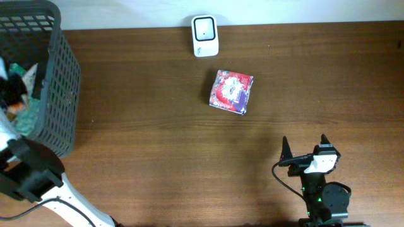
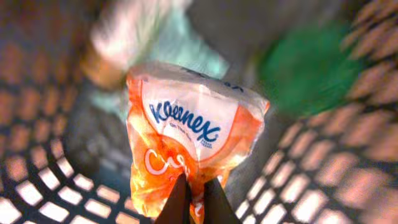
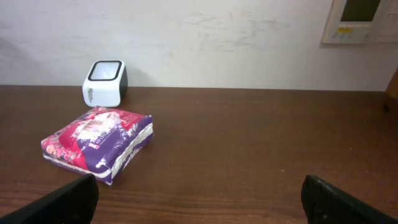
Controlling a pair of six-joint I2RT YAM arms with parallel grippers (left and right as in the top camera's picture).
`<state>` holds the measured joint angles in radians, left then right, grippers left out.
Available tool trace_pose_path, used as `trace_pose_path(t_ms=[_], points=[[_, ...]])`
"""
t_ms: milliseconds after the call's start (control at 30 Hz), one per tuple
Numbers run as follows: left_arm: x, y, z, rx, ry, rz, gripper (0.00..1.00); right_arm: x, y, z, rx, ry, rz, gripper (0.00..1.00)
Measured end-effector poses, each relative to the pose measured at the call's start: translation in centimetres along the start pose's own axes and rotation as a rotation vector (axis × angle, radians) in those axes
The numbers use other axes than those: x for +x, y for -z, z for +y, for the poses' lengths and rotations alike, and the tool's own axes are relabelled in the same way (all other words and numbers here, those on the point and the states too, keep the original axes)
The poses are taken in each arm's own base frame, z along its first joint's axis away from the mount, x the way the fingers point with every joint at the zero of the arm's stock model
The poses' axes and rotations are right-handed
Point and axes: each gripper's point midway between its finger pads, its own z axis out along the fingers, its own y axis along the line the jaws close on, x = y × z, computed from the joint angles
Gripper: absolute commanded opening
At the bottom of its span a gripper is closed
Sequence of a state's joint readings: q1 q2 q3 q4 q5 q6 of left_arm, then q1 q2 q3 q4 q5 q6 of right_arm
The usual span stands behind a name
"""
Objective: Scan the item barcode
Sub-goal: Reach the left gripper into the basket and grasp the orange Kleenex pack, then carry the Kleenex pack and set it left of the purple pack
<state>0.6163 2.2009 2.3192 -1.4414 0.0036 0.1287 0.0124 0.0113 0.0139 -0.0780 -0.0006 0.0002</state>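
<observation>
Mesh is all around my left gripper. It will rise clear of the mesh, move right in the overhead view to the bare wood by the red-and-purple packet, go down and let go.
An orange and white Kleenex tissue pack (image 2: 186,134) hangs inside the grey mesh basket (image 1: 61,82) at the table's far left. My left gripper (image 2: 194,182) is shut on the pack's lower wrapper edge, its two dark fingers pinching the plastic. The white barcode scanner (image 1: 205,36) stands at the table's back edge, also seen as the scanner (image 3: 104,82) in the right wrist view. My right gripper (image 1: 305,147) stands open over bare wood near the front right, with nothing between its fingers (image 3: 71,200).
A red and purple packet (image 1: 231,92) lies flat in front of the scanner, the same packet (image 3: 96,142) showing left of my right gripper. Blurred green (image 2: 308,68) and pale items lie lower in the basket. Mesh walls (image 2: 50,186) surround the left gripper.
</observation>
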Motion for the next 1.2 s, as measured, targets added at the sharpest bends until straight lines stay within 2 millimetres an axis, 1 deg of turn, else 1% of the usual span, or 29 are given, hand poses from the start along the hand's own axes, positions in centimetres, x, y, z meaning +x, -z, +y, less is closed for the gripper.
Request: trace_pose_path(t_ms=[33,100,167,200,233,267,300,333,367,400,433,500,533,567,633,667,733,767,800,833,867,900,967,1000,1033,1067,1133,1200], points=[[-1.7,2.8,-0.7,0.045,0.016,-0.089,0.00,0.0,0.0,0.0,0.000,0.000,0.000,0.99],[-3.8,6.8,-1.7,0.110,0.086,-0.218,0.00,0.0,0.0,0.0,0.000,-0.001,0.000,0.99],[-5.7,11.9,-2.2,0.166,0.209,-0.365,0.00,0.0,0.0,0.0,0.000,0.000,0.000,0.99],[-6.1,14.5,-2.5,0.200,0.275,-0.433,0.00,0.0,0.0,0.0,0.000,0.000,0.000,0.99],[-6.3,15.9,-2.8,0.227,0.304,-0.466,0.00,0.0,0.0,0.0,0.000,0.000,0.000,0.99],[-6.6,18.2,-3.6,0.290,0.325,-0.524,0.00,0.0,0.0,0.0,0.000,0.000,0.000,0.99],[-6.7,19.6,-4.3,0.339,0.327,-0.554,0.00,0.0,0.0,0.0,0.000,0.000,0.000,0.99],[-6.6,21.5,-5.6,0.421,0.324,-0.585,0.00,0.0,0.0,0.0,0.000,0.000,0.000,0.99],[-6.3,23.3,-7.3,0.525,0.313,-0.595,0.00,0.0,0.0,0.0,0.000,0.000,0.000,0.99],[-5.9,23.9,-8.4,0.572,0.303,-0.585,0.00,0.0,0.0,0.0,0.000,-0.001,0.000,0.99],[-5.3,24.0,-9.6,0.614,0.296,-0.555,0.00,0.0,0.0,0.0,0.000,0.000,0.000,0.98],[-3.1,23.5,-14.1,0.692,0.259,-0.427,0.00,0.0,0.0,0.0,0.000,0.000,0.000,0.99],[-2.4,23.4,-15.6,0.698,0.235,-0.397,0.00,0.0,0.0,0.0,0.000,0.000,0.000,0.99],[-1.3,23.0,-17.7,0.693,0.198,-0.353,0.00,0.0,0.0,0.0,0.000,0.000,0.000,0.99],[0.7,23.0,-23.4,0.695,0.024,-0.326,0.00,0.0,0.0,0.0,0.000,0.000,0.000,0.99],[2.4,23.2,-27.1,0.699,-0.097,-0.316,0.00,0.0,0.0,0.0,0.000,-0.001,0.000,0.99],[5.0,22.8,-32.1,0.679,-0.248,-0.295,0.00,0.0,0.0,0.0,0.000,0.000,0.000,0.99],[6.3,22.0,-34.4,0.650,-0.312,-0.282,0.00,0.0,0.0,0.0,0.000,0.000,0.000,0.99],[7.0,21.3,-35.8,0.629,-0.347,-0.271,0.00,0.0,0.0,0.0,0.000,0.000,0.000,0.99],[7.8,20.0,-37.6,0.581,-0.391,-0.261,0.00,0.0,0.0,0.0,0.000,-0.001,0.000,0.99],[8.9,18.3,-39.5,0.540,-0.435,-0.235,0.00,0.0,0.0,0.0,0.000,0.000,0.000,0.99],[9.6,16.7,-40.9,0.510,-0.458,-0.209,0.00,0.0,0.0,0.0,0.000,0.000,0.000,0.99],[11.1,12.1,-43.6,0.424,-0.468,-0.135,0.00,0.0,0.0,0.0,0.000,0.000,0.000,0.99],[11.6,9.9,-44.5,0.388,-0.471,-0.100,0.00,0.0,0.0,0.0,0.000,0.000,0.000,0.99],[12.4,7.2,-45.4,0.349,-0.474,-0.055,0.00,0.0,0.0,0.0,0.000,-0.001,0.000,0.99],[12.9,5.3,-46.0,0.324,-0.474,-0.024,0.00,0.0,0.0,0.0,0.000,0.000,0.000,0.99],[14.6,0.2,-47.2,0.258,-0.480,0.058,0.00,0.0,0.0,0.0,0.000,0.000,0.000,0.99],[15.7,-2.5,-47.8,0.226,-0.484,0.098,0.00,0.0,0.0,0.0,0.000,-0.001,0.000,0.99]])
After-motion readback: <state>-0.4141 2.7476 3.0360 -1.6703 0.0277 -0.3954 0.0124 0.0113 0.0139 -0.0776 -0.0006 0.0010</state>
